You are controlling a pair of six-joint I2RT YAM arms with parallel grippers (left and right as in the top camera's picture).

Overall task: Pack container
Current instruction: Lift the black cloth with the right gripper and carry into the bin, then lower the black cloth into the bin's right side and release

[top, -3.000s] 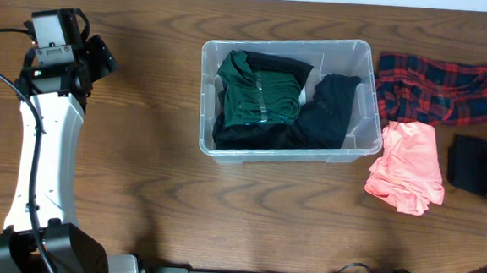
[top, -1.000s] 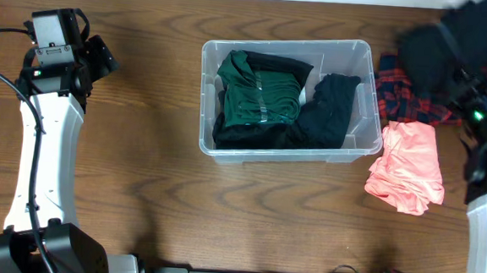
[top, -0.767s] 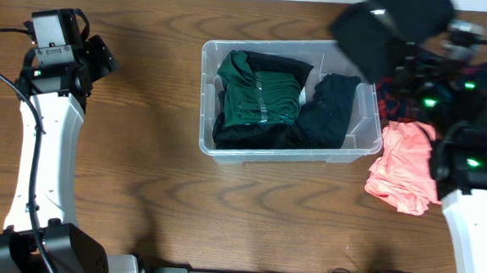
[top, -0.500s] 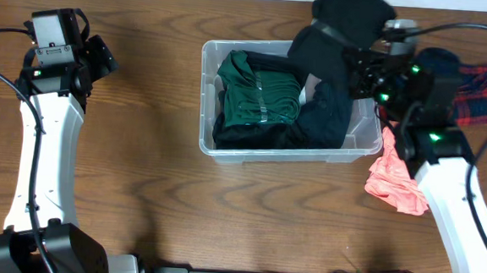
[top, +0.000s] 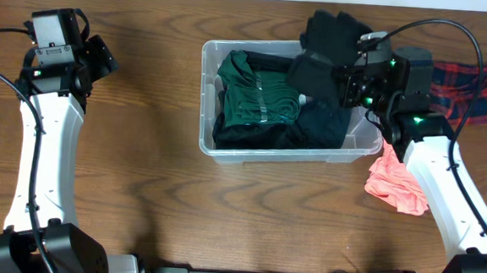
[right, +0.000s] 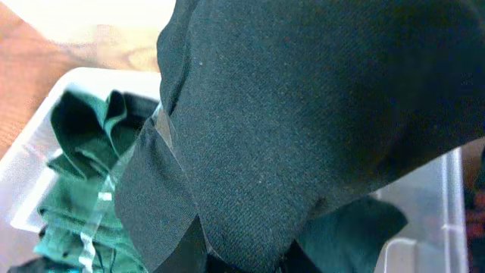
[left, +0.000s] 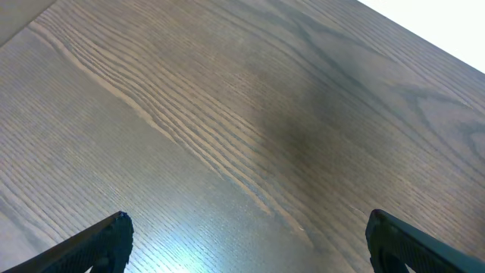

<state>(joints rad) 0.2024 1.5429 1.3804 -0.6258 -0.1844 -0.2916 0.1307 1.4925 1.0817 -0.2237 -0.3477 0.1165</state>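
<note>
Next, my right gripper lowers into the container's end by the plaid garment, beside the green garment, as its black garment hangs above the container's rim.
The container (top: 286, 155), a clear plastic bin, stands at the table's middle back and holds a folded green garment (top: 259, 95) and a black garment (top: 322, 126). My right gripper (top: 349, 75) is shut on another black garment (top: 327, 47), which hangs over the bin's back right part. In the right wrist view this black garment (right: 303, 114) fills most of the frame, pinched at my right gripper (right: 246, 254), with the container (right: 456, 216) and the green garment (right: 79, 178) below. My left gripper (top: 98, 57) is at the far left, and the left wrist view shows it (left: 246, 231) open over bare wood.
A red and navy plaid garment (top: 475, 87) lies right of the bin, partly under my right arm. A pink garment (top: 397, 181) lies in front of it, near the bin's front right corner. Bare wood table (top: 140, 172) stretches to the left.
My right arm has swung left from the table's right side, carrying the black garment over the plaid cloth to above the bin. The left arm has not moved.
</note>
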